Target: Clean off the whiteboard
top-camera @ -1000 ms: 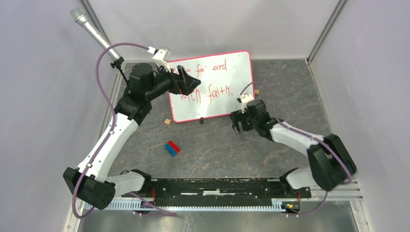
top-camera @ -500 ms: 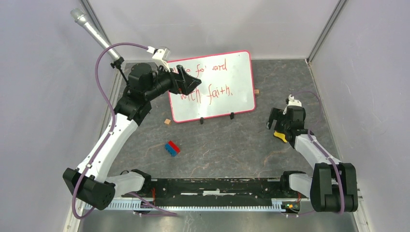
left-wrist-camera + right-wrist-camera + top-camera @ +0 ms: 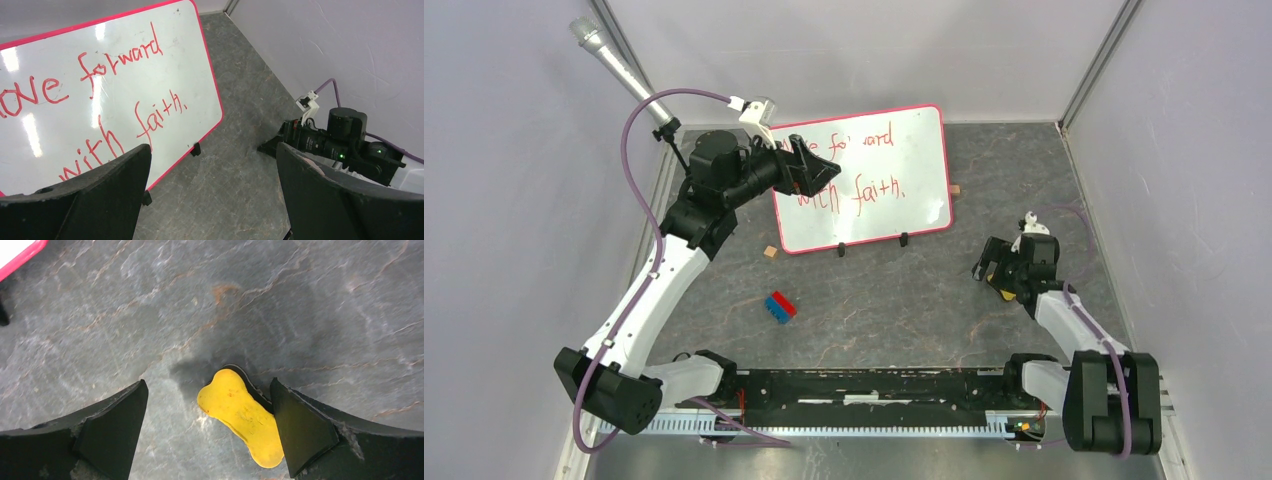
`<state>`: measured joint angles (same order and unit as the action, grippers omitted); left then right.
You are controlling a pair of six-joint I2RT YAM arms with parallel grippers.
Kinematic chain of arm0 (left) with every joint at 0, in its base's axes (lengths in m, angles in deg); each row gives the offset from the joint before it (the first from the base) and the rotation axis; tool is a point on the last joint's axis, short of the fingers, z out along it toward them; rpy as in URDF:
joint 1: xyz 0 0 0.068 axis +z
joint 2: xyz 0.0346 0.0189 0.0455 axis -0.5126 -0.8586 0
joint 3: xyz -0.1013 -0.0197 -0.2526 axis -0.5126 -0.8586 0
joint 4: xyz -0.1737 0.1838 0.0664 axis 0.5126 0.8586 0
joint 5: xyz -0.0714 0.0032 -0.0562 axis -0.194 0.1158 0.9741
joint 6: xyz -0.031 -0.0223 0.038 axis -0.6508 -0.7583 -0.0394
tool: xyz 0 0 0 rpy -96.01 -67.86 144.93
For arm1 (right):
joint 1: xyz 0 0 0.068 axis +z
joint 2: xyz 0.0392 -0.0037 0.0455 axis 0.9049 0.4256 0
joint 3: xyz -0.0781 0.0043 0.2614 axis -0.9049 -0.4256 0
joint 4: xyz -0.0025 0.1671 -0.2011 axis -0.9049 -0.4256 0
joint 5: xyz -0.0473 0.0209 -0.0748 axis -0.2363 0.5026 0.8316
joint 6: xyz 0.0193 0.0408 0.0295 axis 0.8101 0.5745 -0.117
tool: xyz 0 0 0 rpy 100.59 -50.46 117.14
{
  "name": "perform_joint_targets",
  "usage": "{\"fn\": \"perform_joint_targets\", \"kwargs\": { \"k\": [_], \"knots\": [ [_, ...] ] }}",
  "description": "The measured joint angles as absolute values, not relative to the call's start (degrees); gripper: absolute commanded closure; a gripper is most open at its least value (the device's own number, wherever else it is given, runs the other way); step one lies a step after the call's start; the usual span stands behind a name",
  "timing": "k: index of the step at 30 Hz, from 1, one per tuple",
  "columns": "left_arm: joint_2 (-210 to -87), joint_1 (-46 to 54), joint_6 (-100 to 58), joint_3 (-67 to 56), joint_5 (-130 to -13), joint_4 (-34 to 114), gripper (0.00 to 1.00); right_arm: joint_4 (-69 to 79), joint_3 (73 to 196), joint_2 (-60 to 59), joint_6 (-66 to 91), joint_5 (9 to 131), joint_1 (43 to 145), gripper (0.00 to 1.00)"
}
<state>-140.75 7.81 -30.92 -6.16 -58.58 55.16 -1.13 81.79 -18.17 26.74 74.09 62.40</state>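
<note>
My right gripper has the eraser back of it, slanted between my fingers, so next it should draw back and turn to straddle the eraser's narrow middle [image 3: 1004,291] [image 3: 243,416].
The whiteboard [image 3: 914,160], white with a red-pink rim and red writing "forward with faith", lies at the back of the table and also shows in the left wrist view [image 3: 125,75]. My left gripper [image 3: 821,173] is open and empty, held above the board's left part [image 3: 212,200]. My right gripper [image 3: 994,268] is open, low over the table to the right of the board. A yellow bone-shaped eraser [image 3: 245,415] lies flat between its fingers, close against the right finger [image 3: 300,430]. Only the board's red corner [image 3: 20,252] shows in the right wrist view.
A red and blue brick [image 3: 780,306] lies in front of the board. A small wooden cube [image 3: 770,251] sits at the board's near left corner and another [image 3: 955,188] at its right edge. A microphone [image 3: 619,70] stands at the back left. Grey walls enclose the table.
My right arm has swung away from the board's near right corner to the right and lowered over the yellow eraser. The left arm and the board have not moved.
</note>
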Motion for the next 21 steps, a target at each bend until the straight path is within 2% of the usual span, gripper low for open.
{"fn": "perform_joint_targets", "kwargs": {
  "k": [8, 13, 21],
  "knots": [
    [-140.8, 7.8, -31.2, -6.5, -58.4, 55.0, 0.00, -3.4, 77.1, -27.5, 28.5, 70.2, 64.0, 0.01],
    [-140.8, 7.8, -31.2, -6.8, -58.4, 54.7, 0.00, -6.8, 77.5, -28.7, 29.7, 74.8, 71.9, 0.06],
    [-140.8, 6.8, -31.2, -6.8, -58.4, 54.7, 0.00, -11.3, 78.2, -30.1, 33.0, 80.2, 81.3, 0.02]
  ]
}}
